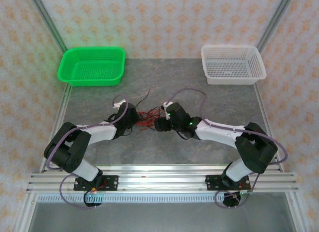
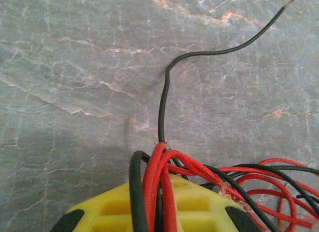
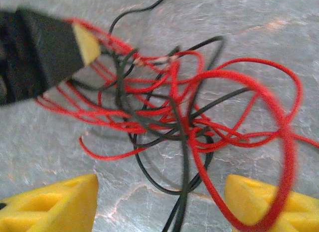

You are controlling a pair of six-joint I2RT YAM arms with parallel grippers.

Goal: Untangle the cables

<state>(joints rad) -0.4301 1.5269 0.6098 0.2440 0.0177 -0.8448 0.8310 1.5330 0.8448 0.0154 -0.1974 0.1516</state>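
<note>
I should next lift my left gripper's bunch of red and black cables up above the grey tabletop and release it, as its strands still run into the knot.
The cables (image 1: 149,116), a knot of thin red and black wires, lie at the table's middle between both grippers. My left gripper (image 1: 133,117) touches the knot's left side. In the left wrist view its yellow fingers (image 2: 199,207) are shut on a bunch of red and black cables (image 2: 155,182), and one black strand (image 2: 162,107) runs away over the table. My right gripper (image 3: 160,204) stands open just before the tangle (image 3: 179,107). A black loop lies between its fingers (image 3: 60,204), and a red loop (image 3: 288,152) drapes over the right fingertip. The left gripper's tip (image 3: 87,42) shows beyond the tangle.
A green basket (image 1: 92,66) stands at the back left and a white basket (image 1: 233,64) at the back right. The grey stone-patterned table (image 1: 209,97) is bounded by metal frame posts and an aluminium rail (image 1: 159,178) at the near edge.
</note>
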